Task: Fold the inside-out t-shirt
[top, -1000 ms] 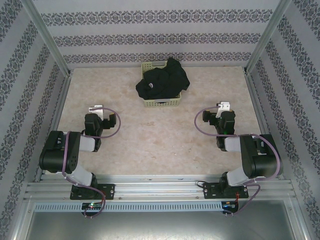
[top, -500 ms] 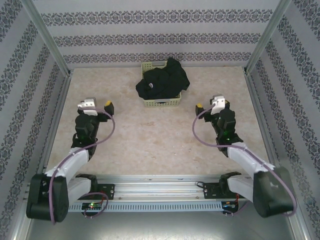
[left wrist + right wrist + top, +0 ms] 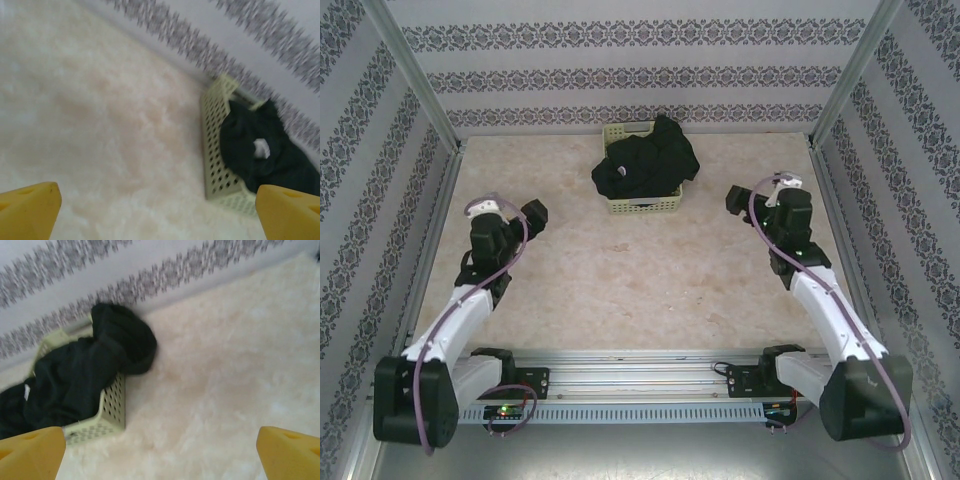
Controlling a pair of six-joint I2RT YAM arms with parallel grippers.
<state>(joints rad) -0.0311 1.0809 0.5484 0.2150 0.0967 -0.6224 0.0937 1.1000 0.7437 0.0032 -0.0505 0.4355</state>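
Note:
The t-shirt is heaped uncovered in the basket. I should next carry my right gripper over the basket's rim and lower it to close on the t-shirt's fold (image 3: 631,174) (image 3: 40,389) beside the white tag.
The inside-out t-shirt (image 3: 647,163) is a crumpled black heap in a pale yellow-green lattice basket (image 3: 642,206) at the back middle of the table, spilling over the basket's right rim. My left gripper (image 3: 510,209) hovers open left of the basket, well apart from it. My right gripper (image 3: 762,190) hovers open to the basket's right, also apart. In the left wrist view the t-shirt (image 3: 250,155) shows a small white tag (image 3: 261,147), and the yellow fingertips (image 3: 30,206) stand wide with bare table between them. In the right wrist view the t-shirt (image 3: 85,367) droops over the basket (image 3: 114,405).
The beige tabletop (image 3: 620,280) spreads between the arms and the basket. Patterned walls (image 3: 640,75) close the back and both sides, with metal posts (image 3: 415,75) at the back corners. The arm bases stand on a rail (image 3: 640,375) at the near edge.
Both arms have unfolded and risen, lifting the grippers higher above the table on either side of the basket. The grippers stay open; the t-shirt has not moved.

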